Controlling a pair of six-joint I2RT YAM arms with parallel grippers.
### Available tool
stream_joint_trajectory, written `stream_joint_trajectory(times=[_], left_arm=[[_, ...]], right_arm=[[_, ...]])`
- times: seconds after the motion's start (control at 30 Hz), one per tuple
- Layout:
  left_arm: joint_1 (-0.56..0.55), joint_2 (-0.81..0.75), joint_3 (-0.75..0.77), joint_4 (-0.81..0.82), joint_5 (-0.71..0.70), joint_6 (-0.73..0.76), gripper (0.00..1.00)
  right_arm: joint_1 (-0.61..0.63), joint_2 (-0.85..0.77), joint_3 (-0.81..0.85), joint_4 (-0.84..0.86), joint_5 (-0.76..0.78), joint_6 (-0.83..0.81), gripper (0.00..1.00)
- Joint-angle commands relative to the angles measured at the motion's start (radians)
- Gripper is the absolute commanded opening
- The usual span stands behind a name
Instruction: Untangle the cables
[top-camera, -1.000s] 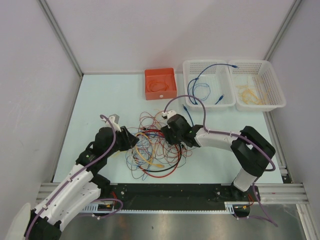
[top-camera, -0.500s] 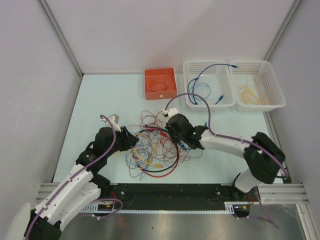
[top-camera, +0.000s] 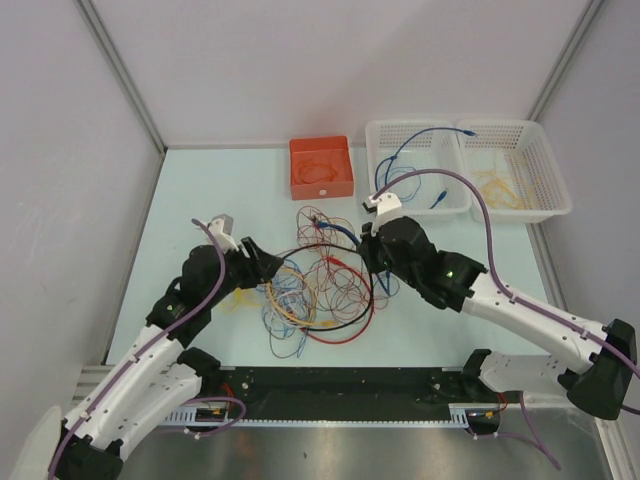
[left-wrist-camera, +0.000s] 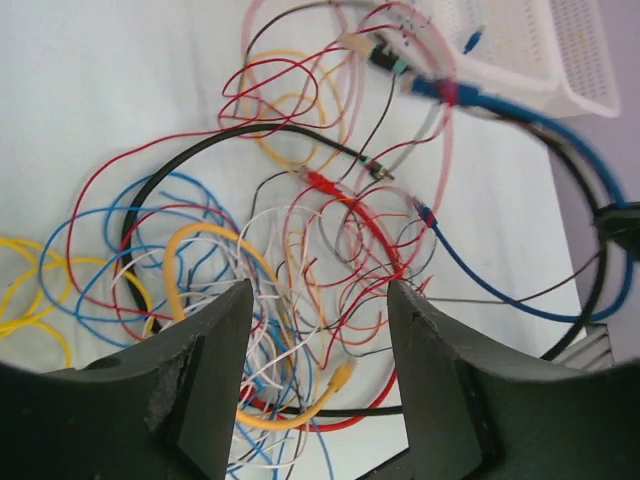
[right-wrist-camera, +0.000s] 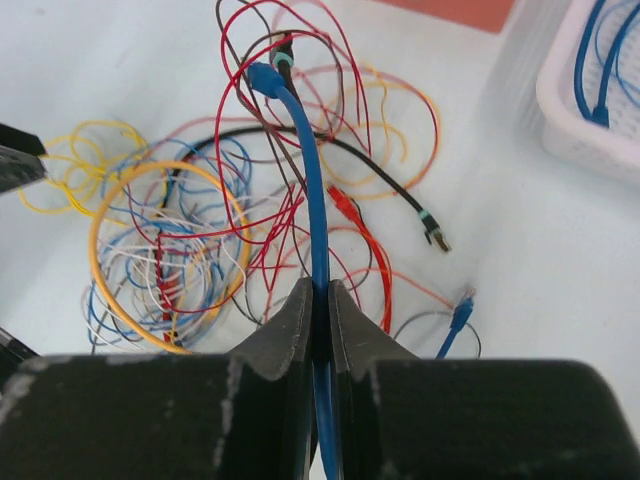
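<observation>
My right gripper moves up and outward over the nearer white basket (top-camera: 418, 172) (right-wrist-camera: 612, 88) next and releases the thick blue cable inside, since that basket already holds blue cable.
The cables (top-camera: 315, 285) lie in a loose tangle of red, blue, white, yellow, orange and black loops in the middle of the table. My right gripper (top-camera: 367, 250) is at the tangle's far right side. In the right wrist view it (right-wrist-camera: 320, 300) is shut on a thick blue cable (right-wrist-camera: 311, 190), which runs taut up to its plug among red loops. My left gripper (top-camera: 262, 263) sits at the tangle's left edge. In the left wrist view it (left-wrist-camera: 318, 300) hangs open above white, blue and red strands, with an orange plug end (left-wrist-camera: 342, 375) below the gap, and holds nothing.
An orange bin (top-camera: 321, 167) stands at the back centre. Two white baskets stand at the back right: the nearer one (top-camera: 418, 195) holds blue cable, the other (top-camera: 545, 165) holds pale yellow cable. A black cable with a plug (right-wrist-camera: 432, 228) loops through the tangle.
My right gripper shut on the blue cable and rose almost straight up with it. My left gripper opened wider and shifted slightly away from me.
</observation>
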Motion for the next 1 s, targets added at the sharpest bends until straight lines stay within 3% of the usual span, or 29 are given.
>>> stream_joint_trajectory(times=[0.0, 0.2, 0.27, 0.5, 0.73, 0.97], left_arm=[[0.008, 0.003, 0.027, 0.174, 0.091, -0.05, 0.64], [-0.002, 0.044, -0.062, 0.506, 0.35, -0.142, 0.67], [-0.032, 0.073, -0.08, 0.562, 0.372, -0.144, 0.66], [-0.068, 0.086, -0.074, 0.476, 0.294, -0.1, 0.66], [-0.066, 0.008, -0.09, 0.386, 0.189, -0.072, 0.66], [-0.066, -0.038, -0.128, 0.361, 0.171, -0.081, 0.66]], right_arm=[[0.001, 0.011, 0.022, -0.081, 0.021, 0.036, 0.0], [0.001, -0.001, 0.019, -0.006, -0.069, 0.089, 0.0], [-0.003, -0.008, 0.019, 0.034, -0.106, 0.116, 0.0], [-0.005, -0.033, 0.034, 0.048, -0.137, 0.144, 0.0], [-0.04, -0.183, 0.168, 0.103, -0.09, 0.083, 0.0], [-0.068, -0.257, 0.297, 0.239, 0.068, -0.029, 0.0]])
